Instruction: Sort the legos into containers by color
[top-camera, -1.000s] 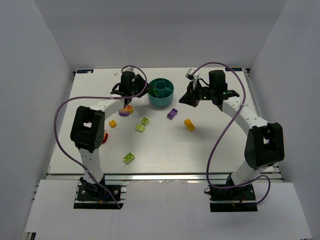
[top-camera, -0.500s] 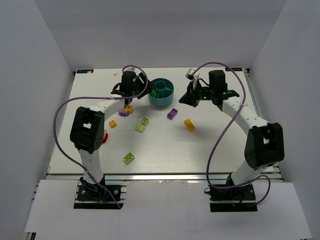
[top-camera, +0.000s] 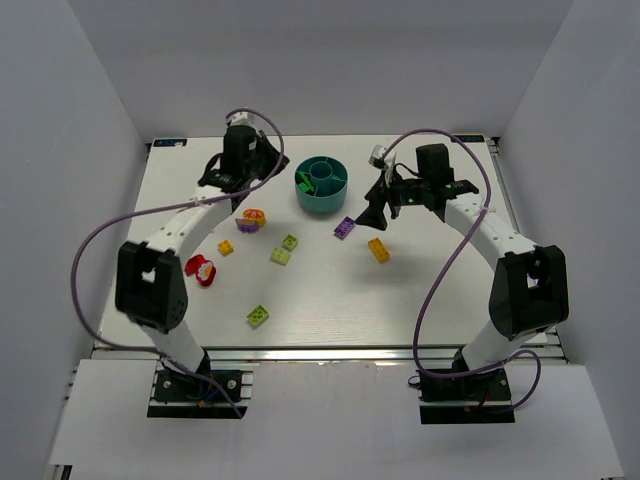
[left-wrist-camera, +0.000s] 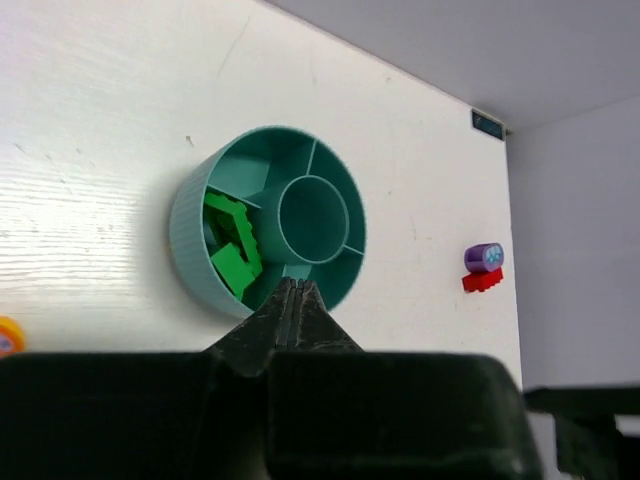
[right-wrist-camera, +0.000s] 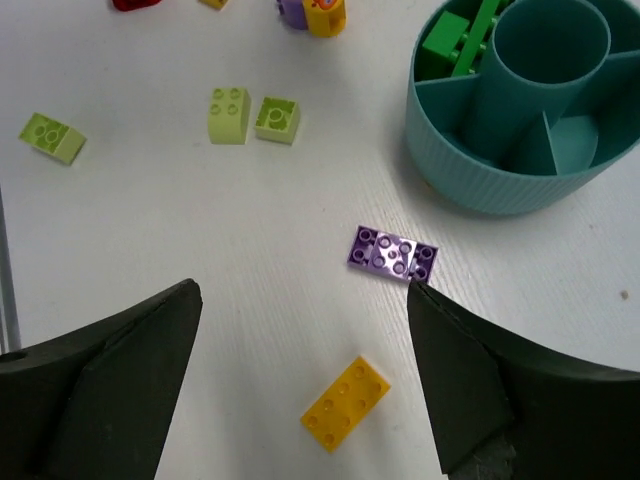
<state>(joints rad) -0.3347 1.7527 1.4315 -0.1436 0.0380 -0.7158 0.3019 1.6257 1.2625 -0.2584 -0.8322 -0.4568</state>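
Observation:
My right gripper will next go down and turn so that its fingers come beside the yellow lego's long sides, because the lego lies at a slant below the gripper's open gap.
The round teal bowl (top-camera: 322, 185) with wedge containers stands at the back centre. Green legos (left-wrist-camera: 232, 245) lie in one wedge. My left gripper (top-camera: 272, 172) hovers just left of the bowl, shut and empty, its tips (left-wrist-camera: 290, 285) over the near rim (left-wrist-camera: 185, 225). My right gripper (right-wrist-camera: 302, 288) is open above the table. A yellow lego (right-wrist-camera: 345, 403) lies below its gap and a purple plate (right-wrist-camera: 393, 253) sits by its right finger. In the top view the right gripper (top-camera: 378, 212) hangs between the purple plate (top-camera: 345, 227) and the yellow lego (top-camera: 378, 249).
Lime legos (top-camera: 290, 241) (top-camera: 281, 256) (top-camera: 258, 315) lie mid-table. A small orange one (top-camera: 226, 248), a red one (top-camera: 202, 270) and a purple-and-yellow cluster (top-camera: 252, 219) lie to the left. A purple-on-red piece (left-wrist-camera: 483, 270) sits near the right wall.
My left gripper opened over the bowl, a bright green lego appeared inside, then it shut and drew back left. My right gripper opened and dipped toward the yellow lego.

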